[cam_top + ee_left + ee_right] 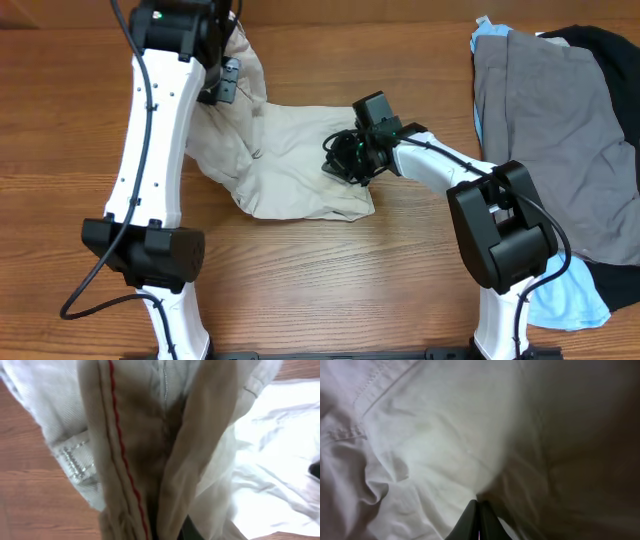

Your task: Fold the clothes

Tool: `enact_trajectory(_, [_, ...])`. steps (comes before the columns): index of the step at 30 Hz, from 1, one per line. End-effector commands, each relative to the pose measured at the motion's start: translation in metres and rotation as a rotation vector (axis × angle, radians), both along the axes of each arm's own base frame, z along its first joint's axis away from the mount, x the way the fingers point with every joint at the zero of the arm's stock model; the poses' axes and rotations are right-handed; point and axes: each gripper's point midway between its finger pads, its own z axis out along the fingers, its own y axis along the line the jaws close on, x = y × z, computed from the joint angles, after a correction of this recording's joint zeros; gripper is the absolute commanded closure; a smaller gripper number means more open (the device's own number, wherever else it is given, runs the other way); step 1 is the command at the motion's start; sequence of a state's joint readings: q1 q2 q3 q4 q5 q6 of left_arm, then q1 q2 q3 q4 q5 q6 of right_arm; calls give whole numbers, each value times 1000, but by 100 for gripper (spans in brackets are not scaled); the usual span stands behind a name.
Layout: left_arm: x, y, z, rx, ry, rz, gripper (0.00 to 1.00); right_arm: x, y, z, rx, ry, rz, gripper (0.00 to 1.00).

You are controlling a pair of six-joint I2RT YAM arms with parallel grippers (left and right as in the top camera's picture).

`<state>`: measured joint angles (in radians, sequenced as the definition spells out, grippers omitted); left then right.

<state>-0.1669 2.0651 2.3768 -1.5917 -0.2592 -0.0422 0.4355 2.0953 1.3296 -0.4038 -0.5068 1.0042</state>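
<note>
I will next bring the raised end over the shorts' flat part (pixel 292 150) (pixel 272 467) and down with my left gripper, then release it, since that part is below it, to its right in the overhead view.
The beige shorts (pixel 290 165) lie crumpled at the table's middle left. My left gripper (pixel 225 82) is shut on one end of the shorts and holds it bunched above the table. In the left wrist view the gathered cloth (pixel 150 450), with a red stitch line, hangs in front of the jaws (pixel 182 532), which are almost hidden. My right gripper (pixel 345 160) is down on the right part of the shorts. In the right wrist view its fingers (pixel 479 510) are shut together, resting on the pale cloth (pixel 430 445).
A pile of other garments lies at the right edge: a grey one (pixel 550 130) on top, a black one (pixel 610 50) behind it, and a light blue one (pixel 570 300) under it. Bare wood table (pixel 330 270) shows in front.
</note>
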Motion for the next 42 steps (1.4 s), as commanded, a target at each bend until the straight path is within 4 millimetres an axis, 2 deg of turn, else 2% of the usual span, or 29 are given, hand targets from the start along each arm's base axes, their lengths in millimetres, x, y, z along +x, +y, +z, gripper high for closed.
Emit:
enact_trajectory(1, [1,38,26,36,-62,67,96,-6,12,-12,25,42,16,96])
enact_trajectory(2, [-1,50,32,36,-72,94,96,-9,19,-16,47,51,35,96])
enact_trajectory(5, [-3,64,41,35,-93,128,96,-11,27,-19,59,43,55,96])
enact_trajectory(13, [-1,78,48,53,-114,121,96,-5,43,0,157,-22,123,96])
enact_trajectory(17, [0,79,48,52,-117,123,96,7,39,11,163,-73,154,96])
enact_trajectory(20, [0,76,48,37,-117,117,96,11,35,10,151,-88,154,96])
enact_trajectory(26, [1,67,46,-11,-113,99,96,8,6,-17,-38,-39,75,96])
enact_trajectory(30, [3,50,43,-92,-111,61,96,9,1,-21,-67,-21,40,96])
enact_trajectory(36, [4,2,38,-209,-93,-44,96,7,1,-22,-68,-14,39,96])
enact_trajectory(38, [1,-21,26,-232,-50,-93,96,7,2,-22,-68,-14,41,96])
enact_trajectory(42, [-4,-52,-1,-225,25,-156,96,6,3,-21,-64,-13,44,96])
